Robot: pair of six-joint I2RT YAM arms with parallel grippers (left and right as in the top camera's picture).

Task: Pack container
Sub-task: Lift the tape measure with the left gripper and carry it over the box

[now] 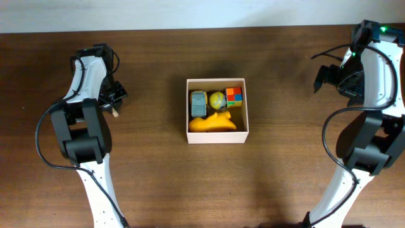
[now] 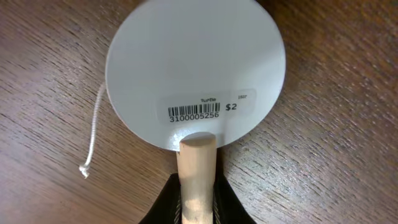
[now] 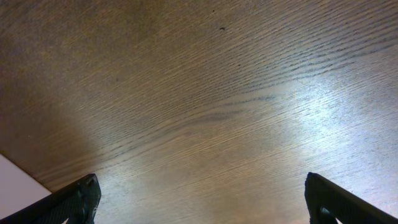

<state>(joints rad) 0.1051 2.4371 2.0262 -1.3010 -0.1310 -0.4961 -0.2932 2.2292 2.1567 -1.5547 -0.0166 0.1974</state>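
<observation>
My left gripper will move over the container (image 1: 217,138), which lies to its right in the overhead view, and release the paddle onto the container's bare bottom by the cube (image 1: 234,96).
The container (image 1: 217,138), a shallow square white-walled box, sits at the table's middle. It holds a grey toy car (image 1: 198,102), a yellow ball (image 1: 217,99), a multicoloured cube (image 1: 234,96) and a yellow-orange toy (image 1: 213,123). My left gripper (image 1: 114,101) (image 2: 197,208) is at the far left, shut on the wooden handle (image 2: 196,165) of a paddle with a round white disc (image 2: 195,59) that bears a barcode sticker; a short white string (image 2: 94,134) hangs from the disc. My right gripper (image 1: 326,76) (image 3: 202,202) is open and empty over bare table at the far right.
The brown wooden table (image 1: 291,164) surrounds the box. Part of the white box shows at the bottom left of the right wrist view (image 3: 15,190).
</observation>
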